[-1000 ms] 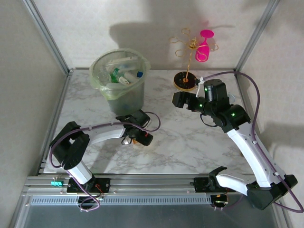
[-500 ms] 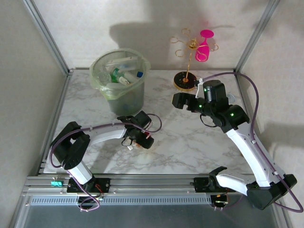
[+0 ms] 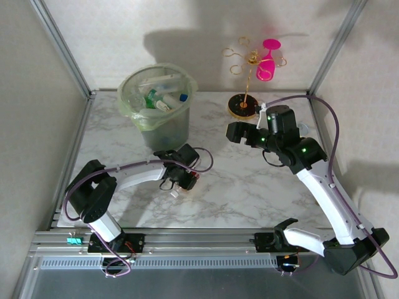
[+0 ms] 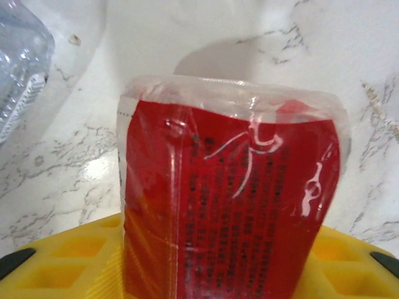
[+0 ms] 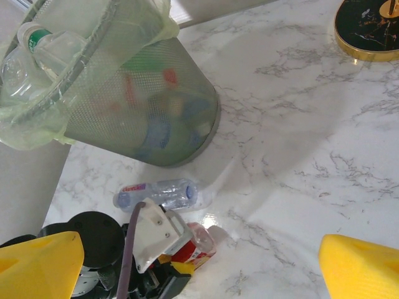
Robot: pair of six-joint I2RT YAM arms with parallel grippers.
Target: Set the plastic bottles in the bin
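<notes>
Next, my left gripper lifts outward over the bin's rim and releases the red-labelled bottle inside, since the bin's opening (image 3: 164, 93) stands high above the tabletop.
A small clear bottle with a red label (image 4: 230, 199) lies on the marble table and my left gripper (image 3: 185, 182) is shut on it, the yellow fingers (image 4: 62, 261) pressing its sides. From the right wrist view the same red-labelled bottle (image 5: 202, 246) sticks out of the left gripper (image 5: 177, 265). A second clear bottle (image 5: 159, 194) lies just beyond it, near the foot of the bin (image 5: 143, 118). The pale-green bin (image 3: 168, 131) holds several bottles (image 3: 159, 96). My right gripper (image 3: 235, 131) hangs open above the table to the right of the bin, its yellow fingertips (image 5: 361, 268) wide apart.
A gold wire stand on a black round base (image 3: 243, 104) carries a pink goblet (image 3: 267, 62) at the back right, close behind my right gripper. The base's edge (image 5: 368, 31) shows in the right wrist view. Metal frame posts border the table on both sides.
My left gripper has gone from open to shut on the red-labelled bottle and shifted slightly. The right arm has not moved.
</notes>
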